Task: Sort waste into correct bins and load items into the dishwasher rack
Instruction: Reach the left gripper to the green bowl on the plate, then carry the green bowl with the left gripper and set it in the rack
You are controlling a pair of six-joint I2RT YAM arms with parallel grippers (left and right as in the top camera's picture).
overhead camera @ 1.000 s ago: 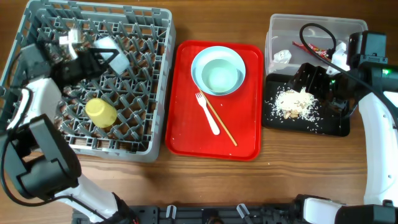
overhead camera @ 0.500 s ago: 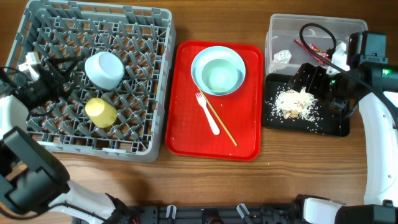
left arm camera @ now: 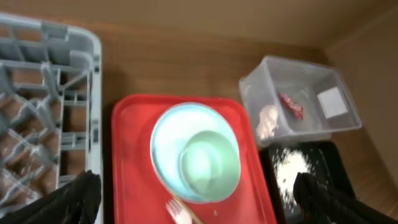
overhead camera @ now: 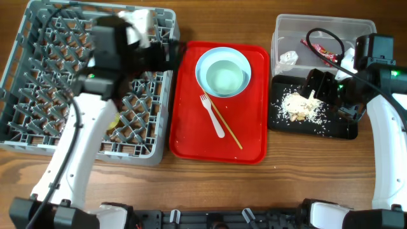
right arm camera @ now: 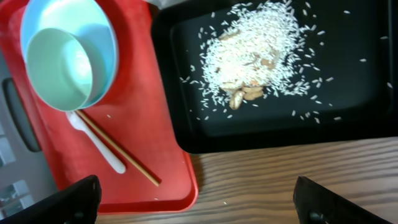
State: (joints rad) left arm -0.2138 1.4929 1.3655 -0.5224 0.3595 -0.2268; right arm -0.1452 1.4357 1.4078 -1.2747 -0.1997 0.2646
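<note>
The mint bowl's tub-side rim [overhead camera: 242,77] [left arm camera: 239,167] lies below my empty left gripper, to its right in the overhead view, so next my left gripper should move that way and down.
The pale blue plate [overhead camera: 206,60] sits on the red serving tray [overhead camera: 191,127] with a mint bowl [overhead camera: 226,79] in it. A white fork [overhead camera: 213,117] and wooden chopsticks [overhead camera: 227,128] lie in front of it. My left gripper [overhead camera: 172,56] is open and empty over the grey rack's [overhead camera: 38,89] right edge; in the left wrist view [left arm camera: 196,205] it faces the plate [left arm camera: 168,140] and bowl [left arm camera: 208,165]. My right gripper [overhead camera: 321,83] is open and empty above the black tray [overhead camera: 340,127], near the rice crumbs [overhead camera: 299,105]. The clear tub [overhead camera: 318,28] holds the tissue [overhead camera: 287,58] and red wrapper [overhead camera: 324,51]. My left arm hides the other bowl and most of the yellow cup.
The right wrist view shows the rice [right arm camera: 255,56] on the black tray [right arm camera: 348,106], the red tray's corner [right arm camera: 168,168] and bare wood below. The rack stands left of the red tray, the tub and black tray to its right.
My left arm left a bowl upside down in the rack, drew back left, then swung right to the rack's right edge. The right arm has barely moved.
</note>
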